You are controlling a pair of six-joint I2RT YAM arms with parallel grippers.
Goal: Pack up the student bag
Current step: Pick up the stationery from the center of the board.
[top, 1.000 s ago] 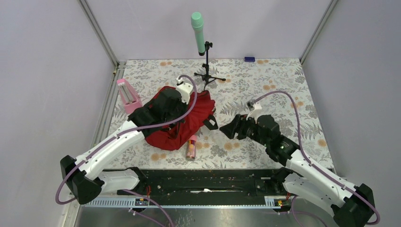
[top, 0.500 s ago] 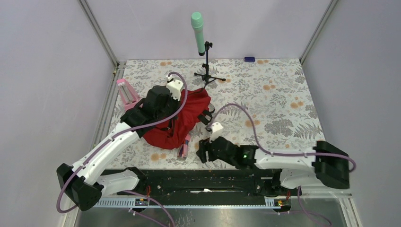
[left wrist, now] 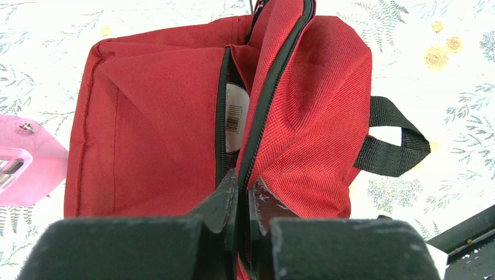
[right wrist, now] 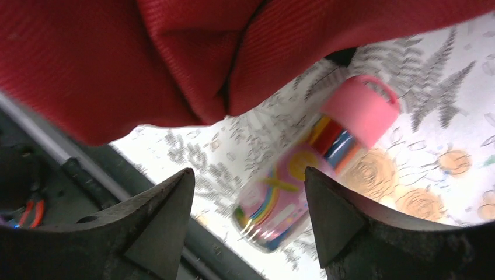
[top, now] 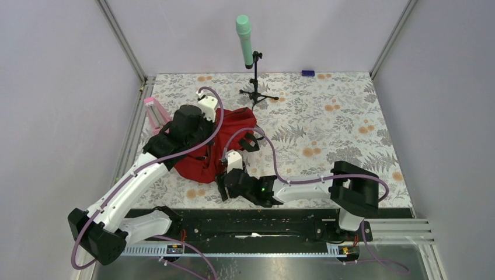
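The opening of the bag is narrow, so my left gripper will next pull the edge of the bag's opening toward the black loop [top: 251, 142] [left wrist: 394, 143], to its right in the top view, and release it.
The red student bag [top: 233, 131] lies at the left middle of the table, its black zipper open. My left gripper [left wrist: 242, 182] is shut on the zipper edge of the opening and shows in the top view [top: 197, 129] over the bag. A white barcoded item [left wrist: 235, 114] sits inside. A pink bottle [right wrist: 303, 186] with rainbow print and a pink cap lies on the table just in front of the bag [right wrist: 175, 58]. My right gripper [right wrist: 250, 175] is open and hovers above the bottle with one jaw over it. In the top view this gripper [top: 223, 188] hides the bottle.
A pink stand [top: 154, 111] is left of the bag and also shows in the left wrist view [left wrist: 23, 169]. A green microphone [top: 244, 39] on a black tripod stands at the back. A small blue item [top: 307, 73] lies by the back wall. A black rail [top: 251, 219] runs along the near edge.
My right arm swung from the middle right down to the front of the bag, over the bottle. My left gripper shifted left, taking the bag's edge with it.
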